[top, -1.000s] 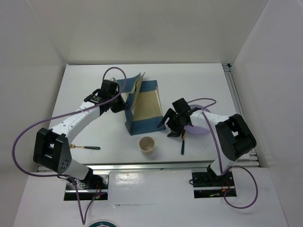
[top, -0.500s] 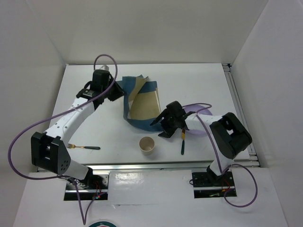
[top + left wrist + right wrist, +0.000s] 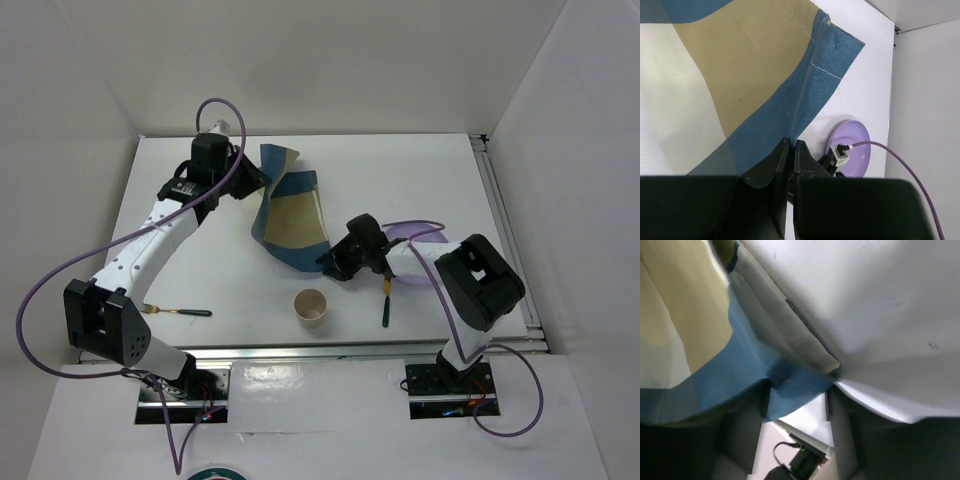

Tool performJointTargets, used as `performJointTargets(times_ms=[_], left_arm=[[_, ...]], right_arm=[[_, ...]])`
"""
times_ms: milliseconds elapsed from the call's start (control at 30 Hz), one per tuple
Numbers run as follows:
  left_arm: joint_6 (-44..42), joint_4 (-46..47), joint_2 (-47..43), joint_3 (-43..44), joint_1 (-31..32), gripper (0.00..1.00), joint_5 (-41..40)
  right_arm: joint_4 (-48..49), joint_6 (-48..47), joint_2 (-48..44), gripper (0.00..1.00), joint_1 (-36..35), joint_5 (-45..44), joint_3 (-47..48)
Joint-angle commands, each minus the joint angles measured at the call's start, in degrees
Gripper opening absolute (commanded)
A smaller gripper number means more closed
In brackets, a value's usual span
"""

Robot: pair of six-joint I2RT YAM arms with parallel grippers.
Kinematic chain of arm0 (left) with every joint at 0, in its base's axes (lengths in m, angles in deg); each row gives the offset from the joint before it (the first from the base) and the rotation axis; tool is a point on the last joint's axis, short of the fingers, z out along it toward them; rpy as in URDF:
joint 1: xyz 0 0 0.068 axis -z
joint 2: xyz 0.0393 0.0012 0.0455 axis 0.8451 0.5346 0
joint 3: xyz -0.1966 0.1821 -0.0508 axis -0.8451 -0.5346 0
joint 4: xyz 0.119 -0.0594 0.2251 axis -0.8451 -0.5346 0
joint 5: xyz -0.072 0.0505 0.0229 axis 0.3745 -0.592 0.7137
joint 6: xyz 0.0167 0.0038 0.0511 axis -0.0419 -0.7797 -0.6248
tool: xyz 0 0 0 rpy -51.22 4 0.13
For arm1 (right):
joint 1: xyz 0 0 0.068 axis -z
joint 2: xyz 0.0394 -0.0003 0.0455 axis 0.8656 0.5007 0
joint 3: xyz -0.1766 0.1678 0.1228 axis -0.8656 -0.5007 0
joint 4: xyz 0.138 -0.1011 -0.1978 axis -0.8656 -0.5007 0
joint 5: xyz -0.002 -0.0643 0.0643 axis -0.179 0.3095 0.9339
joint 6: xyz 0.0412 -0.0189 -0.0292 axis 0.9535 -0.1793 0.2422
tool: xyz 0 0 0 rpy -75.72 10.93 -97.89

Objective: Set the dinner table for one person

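My left gripper should next move up and to the left in the top view, then release the placemat from above the tabletop, because the placemat (image 3: 290, 215) is curled.
The blue-and-tan checked placemat (image 3: 290, 215) lies half lifted and curled on the white dinner table (image 3: 400, 180). My left gripper (image 3: 247, 181) is shut on its blue edge (image 3: 805, 105) and holds that side up at the back left. My right gripper (image 3: 335, 262) sits low at the mat's near right corner. In the right wrist view that blue corner (image 3: 790, 390) lies between the two fingers (image 3: 745, 425), which still stand apart. A purple plate (image 3: 408, 238) is mostly hidden under the right arm and shows in the left wrist view (image 3: 852, 147).
A paper cup (image 3: 311, 307) stands near the front edge. A green-handled fork (image 3: 180, 312) lies at the front left. Another green-handled utensil (image 3: 386, 305) lies at the front right beside the right arm. Purple cables loop over both arms.
My left gripper carried the mat's edge back and up, opening up the fold. The right gripper slid left to the mat's near corner and its jaws narrowed.
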Motion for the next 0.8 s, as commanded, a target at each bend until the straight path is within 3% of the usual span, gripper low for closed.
performJointTargets(times_ms=[0,33,67,167,367,767], left_arm=[[0.1,0.6,-0.9,0.7,-0.4,0.0,0.1],[0.1,0.6,-0.9,0.7,-0.4,0.0,0.1],[0.1,0.6,-0.9,0.7,-1.0,0.0,0.1],[0.6,0.6,-2.0,0.1,-2.1,0.0,0.1],[0.6,0.6,-2.0,2.5,-5.7,0.0,1.4],[6.7,-0.7,-5.8,14.3,-16.5,0.0,8.9]], right_arm=[[1.4,1.8,0.0,0.49,-0.8,-4.4,0.7],[0.1,1.8,-1.1,0.4,-0.8,-5.1,1.4],[-0.5,1.8,-1.8,0.23,-0.8,-6.7,1.4],[-3.5,0.7,-4.1,0.02,-0.8,-9.1,2.6],[-8.4,-3.8,-10.6,0.0,0.0,-15.1,6.3],[-13.7,-22.1,-22.5,0.0,2.5,-24.4,24.7]])
